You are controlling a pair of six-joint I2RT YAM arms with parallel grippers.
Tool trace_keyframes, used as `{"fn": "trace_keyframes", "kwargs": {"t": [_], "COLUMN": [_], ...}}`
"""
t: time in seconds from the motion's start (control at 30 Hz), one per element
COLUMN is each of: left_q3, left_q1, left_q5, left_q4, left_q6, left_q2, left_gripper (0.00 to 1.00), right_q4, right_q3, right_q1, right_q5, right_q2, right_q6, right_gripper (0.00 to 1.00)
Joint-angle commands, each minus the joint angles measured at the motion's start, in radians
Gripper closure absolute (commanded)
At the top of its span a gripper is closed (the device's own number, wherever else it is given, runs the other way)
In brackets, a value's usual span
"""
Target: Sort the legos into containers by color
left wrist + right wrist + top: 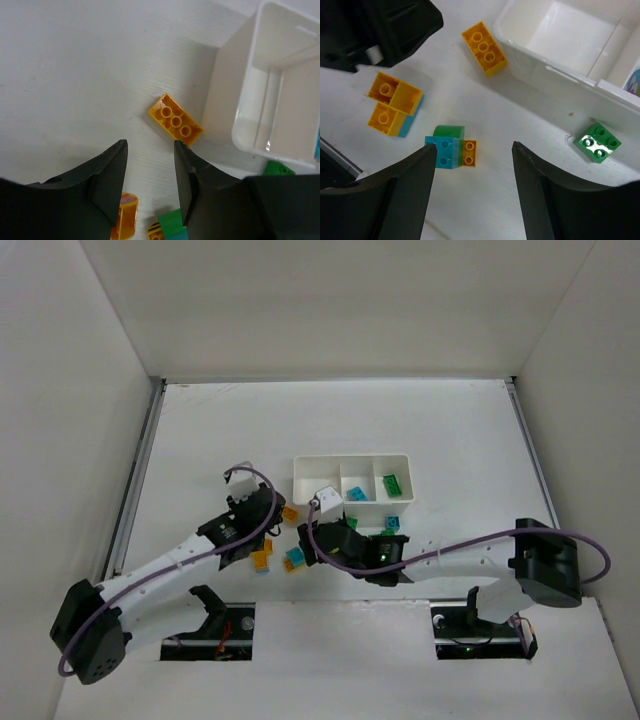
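My left gripper moves outward and down onto the far end of the orange lego (175,120) next, which lies loose outside the tray.
The white tray (350,462) lies mid-table; a cyan lego (355,494) sits in its middle container and a green lego (392,483) in its right one. An orange lego (175,120) lies just outside the tray's left wall (220,95), ahead of my left gripper (150,145), which is open and holds nothing. My right gripper (474,147) is open over bare table, with a joined cyan, green and orange clump (451,147) by its left finger. An orange-and-cyan clump (392,105) lies further left. A loose green lego (597,142) rests by the tray's near wall.
The two grippers (275,530) (308,540) hang close together just left of the tray's near corner. A cyan lego (393,524) lies in front of the tray by the right arm. White walls enclose the table on three sides.
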Motion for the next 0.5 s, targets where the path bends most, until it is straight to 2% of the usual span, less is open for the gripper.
{"fn": "trace_keyframes", "kwargs": {"t": [0.0,0.1,0.23,0.33,0.47], "left_q3": [0.093,0.135,0.192,0.216,0.236], "left_q1": [0.090,0.145,0.174,0.180,0.190], "left_q5": [0.091,0.160,0.222,0.229,0.245], "left_q4": [0.003,0.030,0.047,0.047,0.029], "left_q6": [0.011,0.029,0.033,0.014,-0.024], "left_q2": [0.098,0.202,0.311,0.354,0.402], "left_gripper": [0.60,0.58,0.49,0.44,0.43], "right_q4": [0.065,0.065,0.065,0.065,0.065], "right_q3": [-0.041,-0.107,-0.186,-0.221,-0.259], "right_q1": [-0.001,-0.003,-0.004,-0.004,-0.003], "right_q5": [0.054,0.086,0.086,0.088,0.091], "right_q2": [-0.102,-0.202,-0.303,-0.345,-0.388], "right_q6": [-0.018,-0.012,0.005,0.008,0.010], "right_gripper": [0.32,0.31,0.30,0.30,0.29]}}
